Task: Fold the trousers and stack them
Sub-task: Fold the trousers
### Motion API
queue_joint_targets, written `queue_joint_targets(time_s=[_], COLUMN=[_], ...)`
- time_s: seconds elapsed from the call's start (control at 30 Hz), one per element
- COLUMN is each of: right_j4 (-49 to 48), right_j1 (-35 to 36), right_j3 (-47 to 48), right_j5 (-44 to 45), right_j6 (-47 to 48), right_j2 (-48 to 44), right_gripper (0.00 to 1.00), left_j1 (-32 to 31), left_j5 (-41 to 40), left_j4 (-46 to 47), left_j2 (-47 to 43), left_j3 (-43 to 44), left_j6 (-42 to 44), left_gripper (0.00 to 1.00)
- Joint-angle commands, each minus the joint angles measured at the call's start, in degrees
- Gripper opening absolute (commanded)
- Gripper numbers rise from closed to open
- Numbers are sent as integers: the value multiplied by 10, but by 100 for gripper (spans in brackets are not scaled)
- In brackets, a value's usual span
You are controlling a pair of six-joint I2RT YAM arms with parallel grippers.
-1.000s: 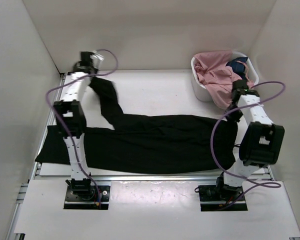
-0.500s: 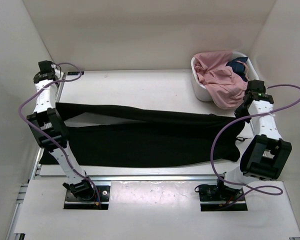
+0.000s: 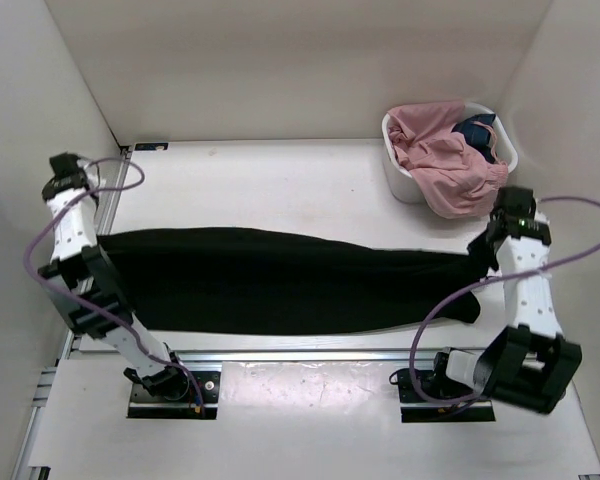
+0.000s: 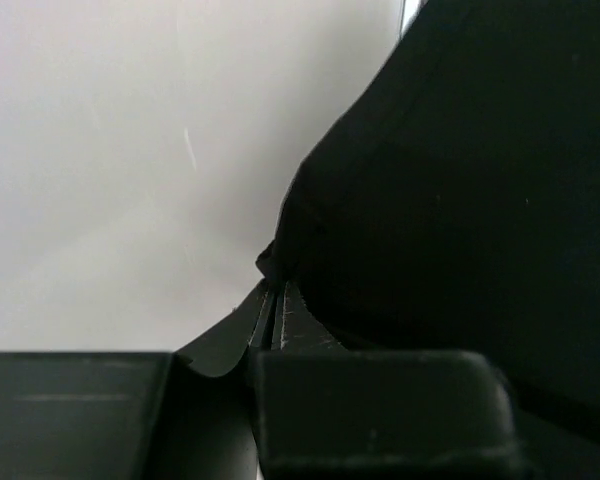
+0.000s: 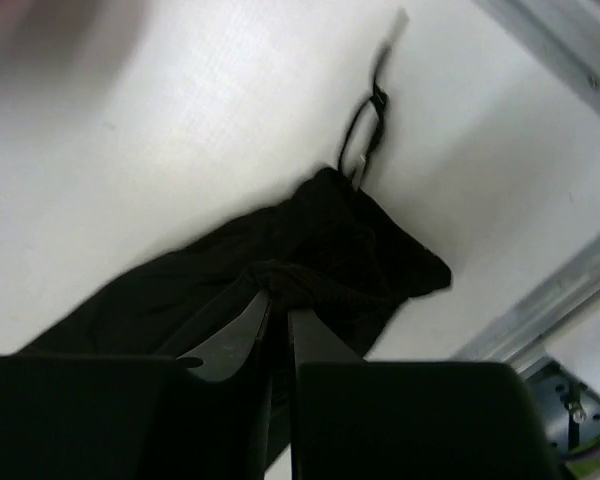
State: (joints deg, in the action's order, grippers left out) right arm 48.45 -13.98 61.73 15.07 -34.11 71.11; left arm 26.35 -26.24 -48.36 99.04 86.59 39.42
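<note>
Next, my right gripper moves the trousers' bunched fold (image 5: 280,285) back toward the metal bar and down over the trousers' near corner (image 5: 422,272). It lets go there, since that layer of the trousers lies flat.
The black trousers (image 3: 280,280) lie stretched in a long band across the table, folded lengthwise. My left gripper (image 3: 98,240) is shut on their left end; in the left wrist view its jaws pinch the cloth edge (image 4: 277,275) together. My right gripper (image 3: 477,252) is shut on the right end; in the right wrist view the jaws are closed on a bunched fold (image 5: 280,285), with the black cloth (image 5: 350,240) lying on the table below.
A white basket (image 3: 403,178) holding pink and dark clothes stands at the back right. White walls enclose the table at left, back and right. A metal rail (image 3: 310,353) runs along the near edge. The trousers' own black drawstring, with a metal tip, sticks out of their waist.
My left gripper has swung from the back left towards the near left, carrying the upper leg down over the lower one. My right gripper has pulled right, and the trousers now lie taut.
</note>
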Motion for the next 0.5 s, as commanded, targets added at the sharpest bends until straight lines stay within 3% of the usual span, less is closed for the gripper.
queue_joint_targets(time_s=[0.0,0.23,0.47], right_j4=[41,0,-32], right_j1=[-17,-61,-71], right_j3=[-86,-267,-280], right_j5=[39,22,22], right_j6=[-37,-87,-87], right_j2=[-53,-129,-112], right_gripper=[0,0,0], left_j1=[61,132,172], left_j5=[-8,51,73], left_j4=[3,60,78], left_j2=[-104,-152,-105], left_j3=[-113,-305,-297], left_j6=[4,4,4], left_gripper=[14,14,14])
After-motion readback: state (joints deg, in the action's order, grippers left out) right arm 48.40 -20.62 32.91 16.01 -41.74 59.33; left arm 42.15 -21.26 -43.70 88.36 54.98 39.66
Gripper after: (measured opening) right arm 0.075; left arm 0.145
